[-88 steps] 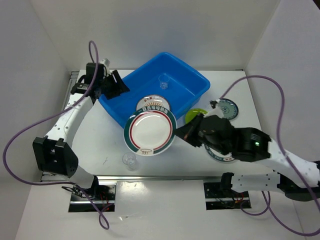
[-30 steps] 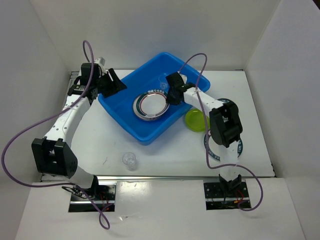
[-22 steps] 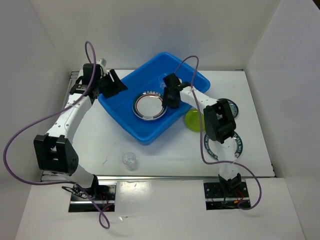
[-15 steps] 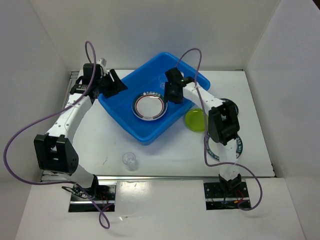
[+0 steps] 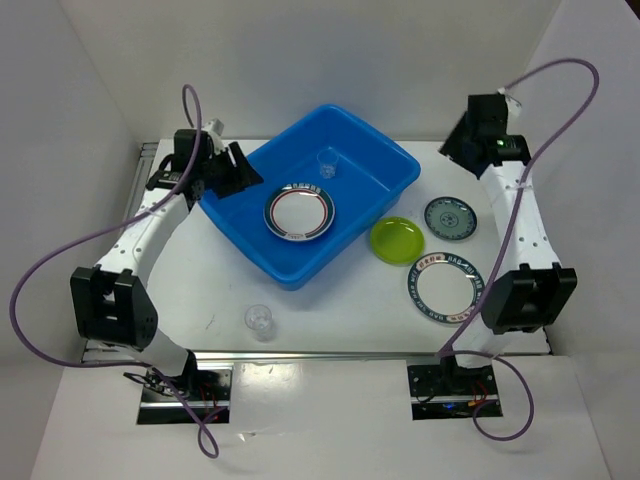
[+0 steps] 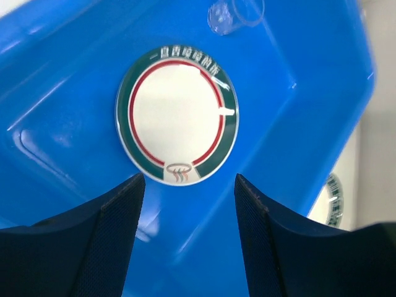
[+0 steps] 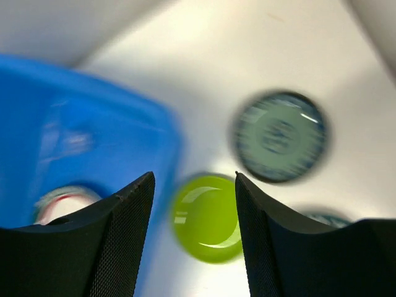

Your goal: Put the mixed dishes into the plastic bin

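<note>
The teal-and-red-rimmed plate outside the bin is below my left gripper, to its right in the top view, so I should swing across and down onto the plate's cup-side rim (image 5: 415, 288).
The blue plastic bin (image 5: 362, 195) holds a teal-and-red-rimmed white plate (image 5: 299, 214) and a clear cup (image 5: 326, 163). On the table to its right lie a lime-green plate (image 5: 397, 240), a dark teal saucer (image 5: 449, 218) and a teal-rimmed plate (image 5: 447, 284). A second clear cup (image 5: 259, 320) stands near the front. My left gripper (image 5: 240, 178) hovers open over the bin's left rim, looking down on the plate (image 6: 176, 114) and cup (image 6: 235, 13). High at the back right, my right gripper (image 5: 458, 143) is open and empty, with the lime-green plate (image 7: 207, 216) and saucer (image 7: 281, 136) far below it.
White walls close in the table on the left, back and right. Purple cables loop from both arms. The right wrist view is blurred and shows the bin (image 7: 93, 111) at its left.
My right gripper has opened, left the rimmed plate in the bin, and swung away to the back right. The left arm has barely moved.
</note>
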You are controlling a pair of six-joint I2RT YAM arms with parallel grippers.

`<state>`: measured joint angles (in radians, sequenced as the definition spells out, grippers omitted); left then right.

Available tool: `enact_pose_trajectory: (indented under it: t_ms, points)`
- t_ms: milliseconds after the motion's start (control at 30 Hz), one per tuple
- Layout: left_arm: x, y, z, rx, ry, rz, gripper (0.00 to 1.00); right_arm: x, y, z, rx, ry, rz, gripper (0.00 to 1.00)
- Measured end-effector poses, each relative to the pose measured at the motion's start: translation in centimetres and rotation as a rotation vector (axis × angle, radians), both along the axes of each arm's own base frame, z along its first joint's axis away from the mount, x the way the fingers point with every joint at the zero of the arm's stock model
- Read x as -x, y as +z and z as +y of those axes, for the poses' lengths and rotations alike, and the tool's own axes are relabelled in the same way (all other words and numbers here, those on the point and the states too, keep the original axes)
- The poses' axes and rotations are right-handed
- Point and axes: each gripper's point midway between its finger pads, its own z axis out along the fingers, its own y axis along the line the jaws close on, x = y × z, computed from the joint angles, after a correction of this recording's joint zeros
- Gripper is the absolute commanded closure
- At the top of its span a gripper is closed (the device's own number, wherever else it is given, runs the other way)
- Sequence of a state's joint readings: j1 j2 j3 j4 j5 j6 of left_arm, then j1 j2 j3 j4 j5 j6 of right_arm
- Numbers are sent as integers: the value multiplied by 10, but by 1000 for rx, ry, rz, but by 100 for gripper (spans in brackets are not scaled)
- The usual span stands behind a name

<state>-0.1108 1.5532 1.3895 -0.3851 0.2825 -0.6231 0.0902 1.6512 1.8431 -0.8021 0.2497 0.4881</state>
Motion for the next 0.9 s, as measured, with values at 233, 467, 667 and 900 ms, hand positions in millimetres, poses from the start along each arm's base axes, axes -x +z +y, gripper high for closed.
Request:
enact_pose_trajectory:
  t_ms: [233,467,667,900]
  points:
    - [43,21,-100,-36,-316,-61,37,58,-90,-73,20,-194,280,39]
    - [138,33,-198,139,-570,-66,23,73,-91,-82,24,-208,295,37]
    - [222,-20,-271,203,-726,110,23,88,-62,-111,21,-283,216,37]
    - [236,-101,-316,172,-697,285,30,105,-25,-122,29,-326,106,36]
